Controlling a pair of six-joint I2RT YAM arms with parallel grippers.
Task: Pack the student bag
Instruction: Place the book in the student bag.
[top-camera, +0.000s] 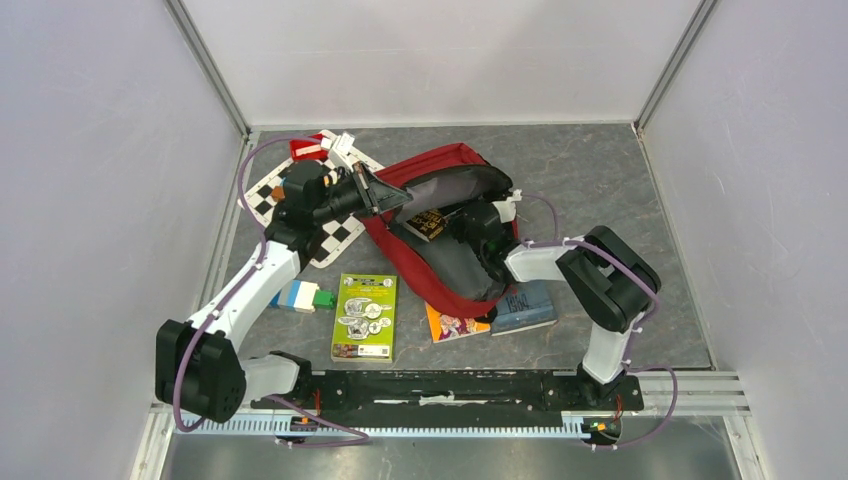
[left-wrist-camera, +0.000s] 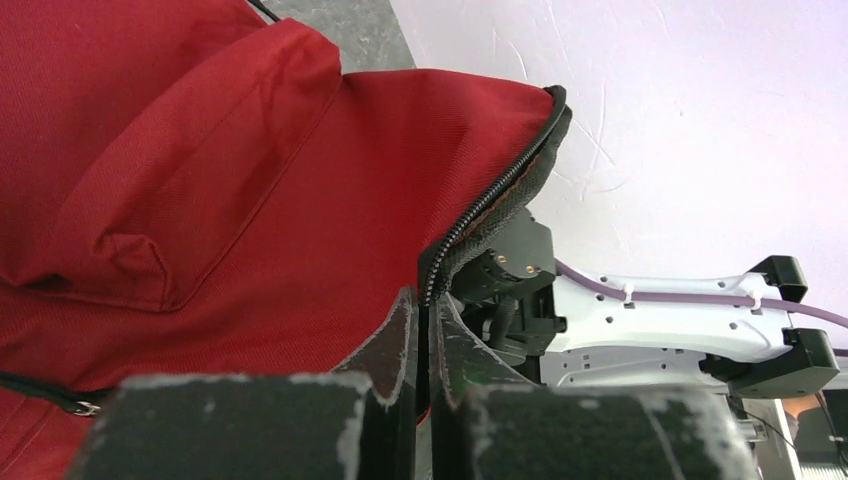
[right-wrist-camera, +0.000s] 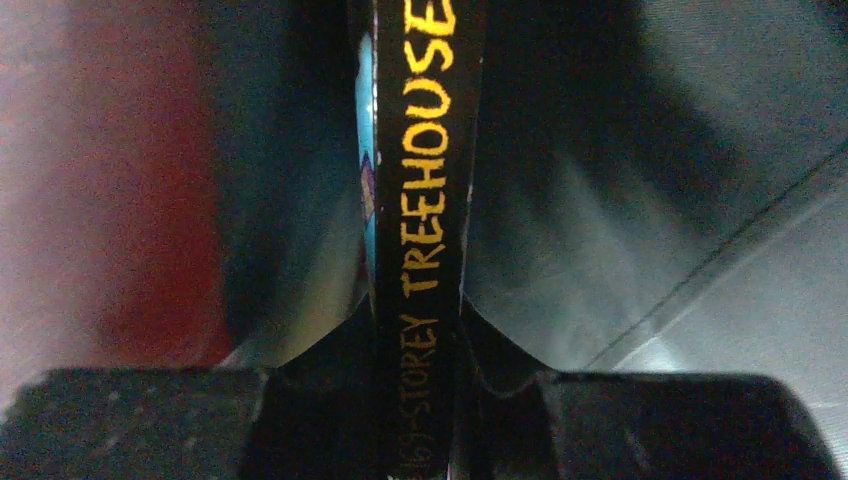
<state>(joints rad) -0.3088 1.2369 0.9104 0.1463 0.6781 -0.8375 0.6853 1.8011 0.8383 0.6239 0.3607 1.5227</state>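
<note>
My left gripper brings the bag's zipper edge down toward the checkered board next, tilting downward, and lets go, since the black book (top-camera: 428, 222) is inside the bag's opening.
The student bag (top-camera: 408, 262), a dark-red backpack with grey lining, lies open in the middle of the table. My left gripper (top-camera: 386, 196) is shut on the bag's black zipper edge (left-wrist-camera: 480, 215) and holds the opening up. Red fabric (left-wrist-camera: 250, 180) fills the left wrist view, where the left gripper (left-wrist-camera: 428, 305) pinches the rim. My right gripper (top-camera: 472, 228) is inside the bag's mouth, shut on a black book (top-camera: 428, 222). The book's spine (right-wrist-camera: 420, 200) carries yellow lettering and runs between the right gripper's (right-wrist-camera: 418, 312) jaws, with grey lining around it.
A green book (top-camera: 365, 316), an orange book (top-camera: 455, 325) and a blue-grey book (top-camera: 525, 308) lie near the front of the bag. A checkered board (top-camera: 335, 235) and coloured blocks (top-camera: 303, 296) sit on the left. A small red box (top-camera: 305, 150) is at the back left.
</note>
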